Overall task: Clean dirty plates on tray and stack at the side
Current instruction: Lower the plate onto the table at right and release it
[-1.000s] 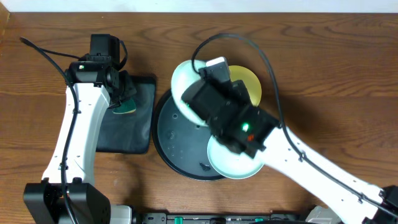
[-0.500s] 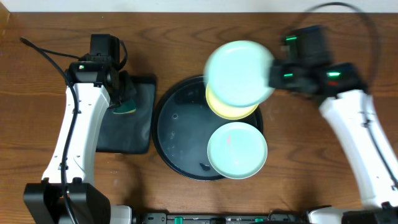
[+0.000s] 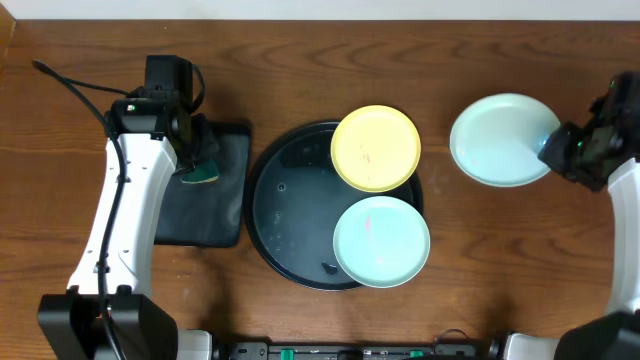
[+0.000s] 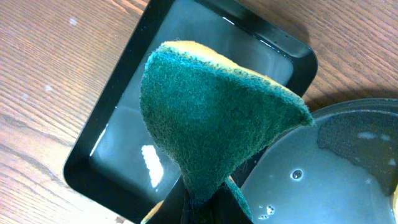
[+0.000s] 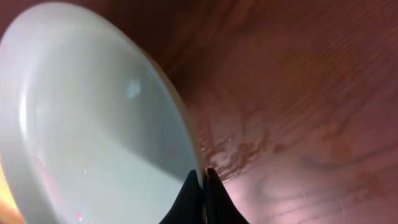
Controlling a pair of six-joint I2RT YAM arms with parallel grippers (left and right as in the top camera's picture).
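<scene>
I will move my right gripper down, back and nearer the round tray (image 3: pixel 285 215), and release the plate on the bare wood beside it, because that spot is clear.
The round black tray (image 3: pixel 285 215) sits mid-table. On it lie a pale yellow plate (image 3: pixel 375 148) at its upper right and a mint-blue plate (image 3: pixel 380 241) at its lower right. My right gripper (image 3: pixel 553 150) is shut on the rim of a second mint-blue plate (image 3: pixel 497 140), to the right of the tray over the wood; the wrist view shows the fingers pinching its edge (image 5: pixel 193 155). My left gripper (image 3: pixel 200 165) is shut on a green and yellow sponge (image 4: pixel 211 118), over the small rectangular tray (image 4: pixel 124 162).
The small black rectangular tray (image 3: pixel 205 215) with water lies left of the round tray. The round tray's wet floor (image 4: pixel 329 174) shows droplets. Bare wooden table (image 3: pixel 500 260) lies to the right and front.
My right arm swung the mint-blue plate from over the tray far to the right, beside the tray. The yellow plate is now uncovered. The left arm has not moved.
</scene>
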